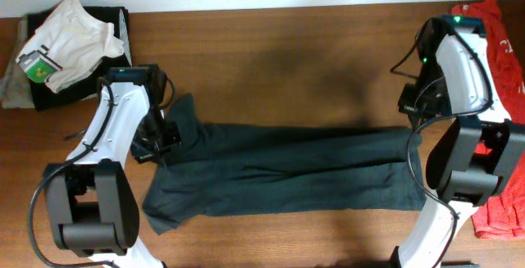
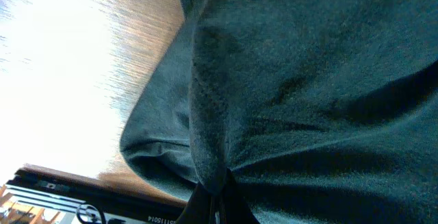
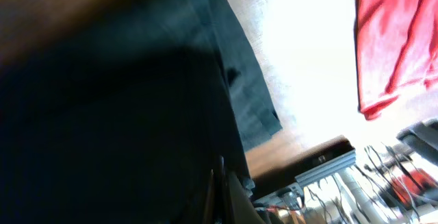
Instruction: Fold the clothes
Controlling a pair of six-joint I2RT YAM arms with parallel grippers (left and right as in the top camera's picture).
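Note:
The robot's right gripper should move back and down onto the end of the folded dark green T-shirt by the red T-shirt and release it, since the rest of that end is below and back of the gripper.
The dark green T-shirt [image 1: 287, 170] lies folded into a long band across the middle of the table, with no lettering showing. My left gripper [image 1: 157, 141] is shut on its left end, where a sleeve sticks out; in the left wrist view the dark fabric [image 2: 287, 80] bunches into my pinched fingers [image 2: 215, 200]. My right gripper [image 1: 413, 120] is shut on the shirt's right end; in the right wrist view the fabric [image 3: 137, 114] fills the left part of the frame down to my fingers [image 3: 222, 183]. The red T-shirt [image 1: 502, 120] lies at the right edge and also shows in the right wrist view [image 3: 397, 39].
A pile of white and dark clothes [image 1: 66, 47] sits at the back left corner. The wooden table [image 1: 279, 63] shows behind the shirt. The wooden table top runs on below the shirt.

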